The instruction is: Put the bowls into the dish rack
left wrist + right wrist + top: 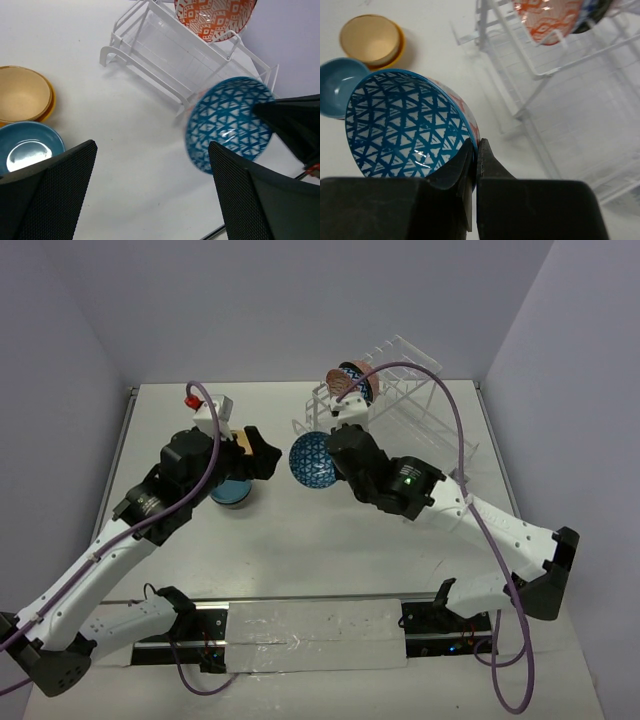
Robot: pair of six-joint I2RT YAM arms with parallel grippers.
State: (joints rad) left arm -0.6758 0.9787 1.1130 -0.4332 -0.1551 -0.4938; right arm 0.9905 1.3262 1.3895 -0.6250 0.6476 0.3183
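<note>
I need to move my right gripper up and outward next, then bring the blue-zigzag bowl (400,130) down into the rack's top slots and let go of it, because those slots are free beside the racked bowls.
My right gripper (475,146) is shut on the rim of a blue-zigzag patterned bowl (400,130), holding it tilted on its side above the table (312,462), just left of the dish rack (430,410). A reddish-orange patterned bowl (350,382) stands on edge in the rack's top slots (212,17). My left gripper (151,147) is open with nothing between its fingers, hovering over bare table to the right of a plain blue bowl (27,147). A tan bowl (20,92) sits nested in an orange-yellow one (400,47) beside it.
The white wire rack (107,50) has a clear tray bottom (580,130) and fills the back right of the table (330,540). Purple cables (455,420) loop above the right arm. A taped strip (320,635) runs along the near edge between the arm bases.
</note>
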